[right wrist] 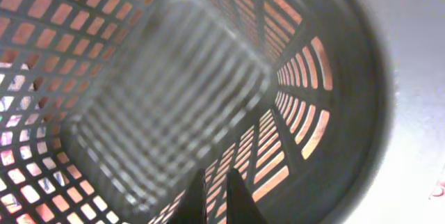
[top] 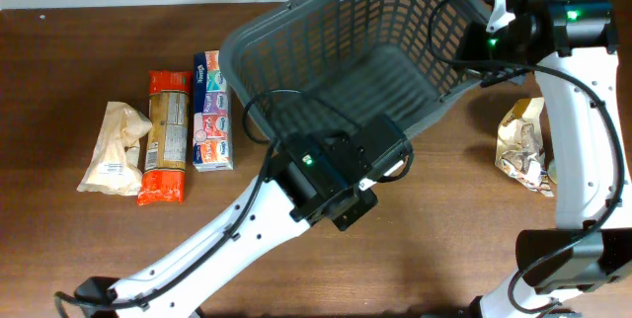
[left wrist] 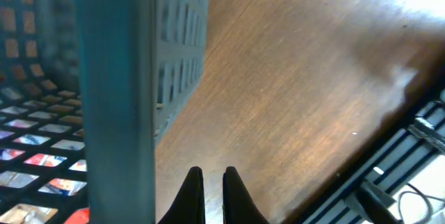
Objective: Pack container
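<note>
My left gripper, empty and closed, should next swing from the basket left in the overhead view to the orange pasta packet [top: 166, 138] and open.
The container [top: 259, 24], a large dark grey lattice basket, sits at the back middle of the table and looks empty. In the left wrist view its rim [left wrist: 115, 78] stands just left of my left gripper [left wrist: 213, 177]. That gripper's fingers are close together with only bare table between them, outside the middle of the basket's near side. My right gripper [right wrist: 216, 180] is at the basket's far right rim and looks down into its lattice inside [right wrist: 139, 78]. Its fingers are close together with nothing between them. In the overhead view both sets of fingers are hidden under the wrists.
Left of the basket lie a tissue multipack [top: 212, 111], an orange pasta packet [top: 166, 137] and a tan bag [top: 117, 148]. A crumpled tan bag [top: 521, 145] lies right of the basket by the right arm. The table's edge and a metal frame [left wrist: 410, 147] show in the left wrist view.
</note>
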